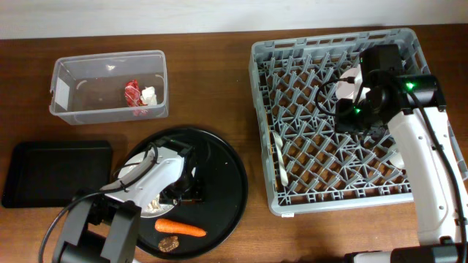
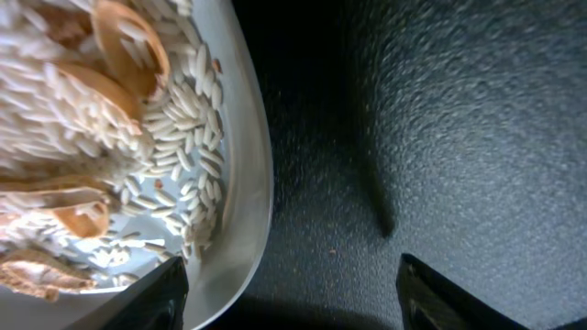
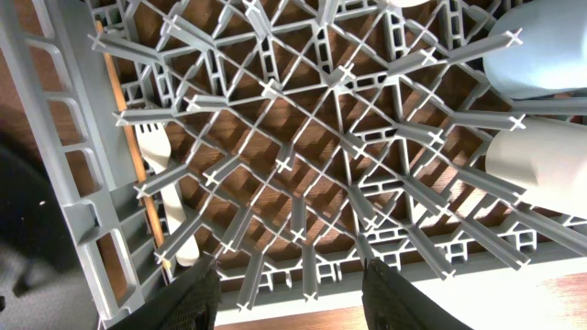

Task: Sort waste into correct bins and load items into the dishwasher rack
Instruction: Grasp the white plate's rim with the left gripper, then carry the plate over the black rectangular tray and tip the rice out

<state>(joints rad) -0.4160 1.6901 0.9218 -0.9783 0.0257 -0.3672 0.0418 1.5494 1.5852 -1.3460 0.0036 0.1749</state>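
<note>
My left gripper moves slightly outward toward the plate next, before it closes on the plate's rim.
The pale plate holds rice-like scraps and sits on the large round black tray. My left gripper is open; one finger is over the plate's rim and the other over the tray, as the overhead view also shows. An orange carrot and a small brown lump lie on the tray's front. My right gripper is open and empty above the grey dishwasher rack. The rack holds a white fork, a chopstick and a light blue cup.
The clear tub at the back left holds the red wrapper and a white scrap. The flat black tray lies at the left. A pale cream vessel stands in the rack beside the blue cup.
</note>
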